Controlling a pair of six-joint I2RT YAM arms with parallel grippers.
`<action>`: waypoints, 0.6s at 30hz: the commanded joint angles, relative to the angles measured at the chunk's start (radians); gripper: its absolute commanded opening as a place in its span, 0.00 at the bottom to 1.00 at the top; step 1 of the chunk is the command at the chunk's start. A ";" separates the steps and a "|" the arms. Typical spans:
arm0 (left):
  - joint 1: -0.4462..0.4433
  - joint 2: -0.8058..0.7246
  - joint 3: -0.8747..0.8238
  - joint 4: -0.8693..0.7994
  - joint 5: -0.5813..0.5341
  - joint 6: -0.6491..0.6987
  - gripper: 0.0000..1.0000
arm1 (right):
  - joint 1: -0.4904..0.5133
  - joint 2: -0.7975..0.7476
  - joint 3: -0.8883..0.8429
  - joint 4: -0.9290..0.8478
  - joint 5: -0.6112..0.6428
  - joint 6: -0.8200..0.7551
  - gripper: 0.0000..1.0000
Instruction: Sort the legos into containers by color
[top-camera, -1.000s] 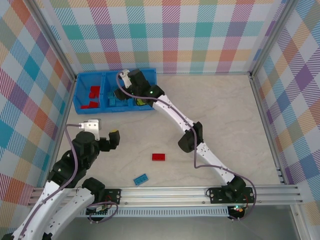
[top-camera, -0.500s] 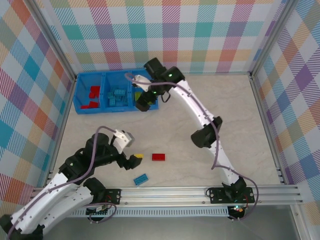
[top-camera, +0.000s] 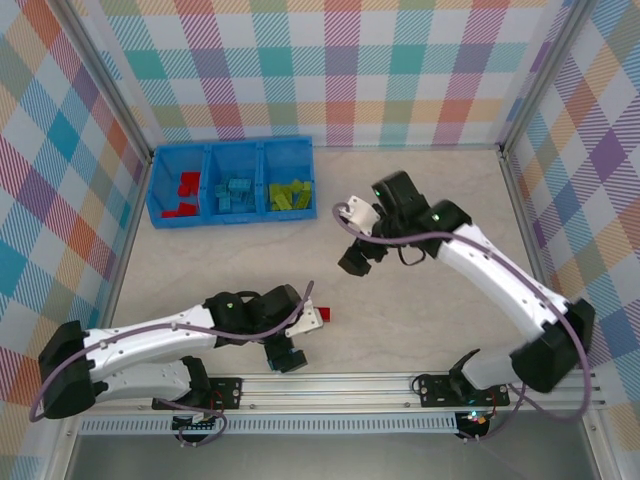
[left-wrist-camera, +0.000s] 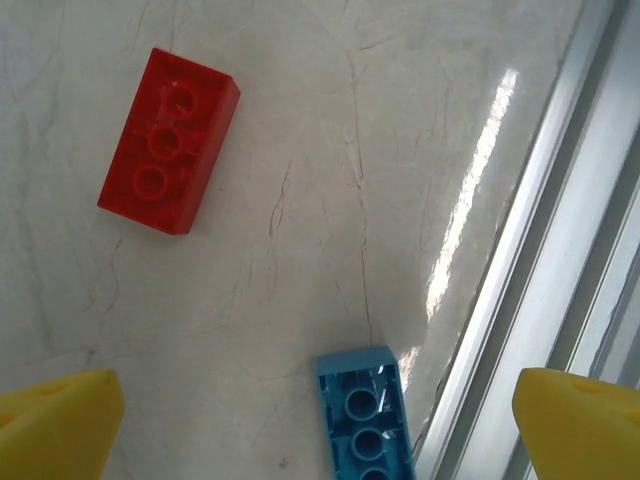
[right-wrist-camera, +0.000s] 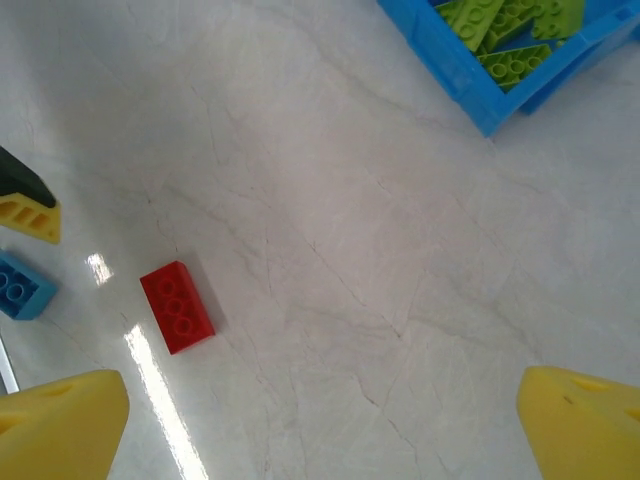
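The light blue lego (left-wrist-camera: 367, 425) beside the front bar lies between my left gripper's open yellow fingers, so the gripper moves down onto it and closes next.
The blue containers (top-camera: 230, 221) stand at the far left; red legos (top-camera: 185, 190) lie in the left bin, light blue legos (top-camera: 236, 192) in the middle bin and lime green legos (top-camera: 291, 193) in the right bin. My left gripper (top-camera: 287, 354) hangs low by the front rail, open. In its wrist view a light blue lego (left-wrist-camera: 365, 415) lies underside up between the wide yellow fingertips (left-wrist-camera: 55, 425), untouched, and a red lego (left-wrist-camera: 168, 140) rests further off. My right gripper (top-camera: 353, 260) hovers open over mid-table, nothing between its fingertips (right-wrist-camera: 585, 420). The red lego (right-wrist-camera: 177, 307) lies to the left of it, nearer the front rail.
An aluminium rail (left-wrist-camera: 560, 250) runs along the table's front edge, right beside the light blue lego. The green bin's corner (right-wrist-camera: 450, 60) shows at the top of the right wrist view. Checkered walls (top-camera: 330, 70) enclose the table on three sides.
My left arm has swung right and to the front, down over the loose light blue lego. The right arm has pulled back from the green bin to mid-table with its fingers spread wide.
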 joint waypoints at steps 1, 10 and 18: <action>-0.017 0.082 0.068 0.021 -0.035 -0.216 1.00 | -0.003 -0.091 -0.139 0.169 -0.024 0.119 1.00; -0.116 0.346 0.077 -0.060 -0.225 -0.633 1.00 | -0.004 -0.288 -0.337 0.353 -0.045 0.146 1.00; -0.176 0.255 -0.059 0.020 -0.236 -0.757 0.96 | -0.002 -0.264 -0.311 0.323 -0.067 0.141 1.00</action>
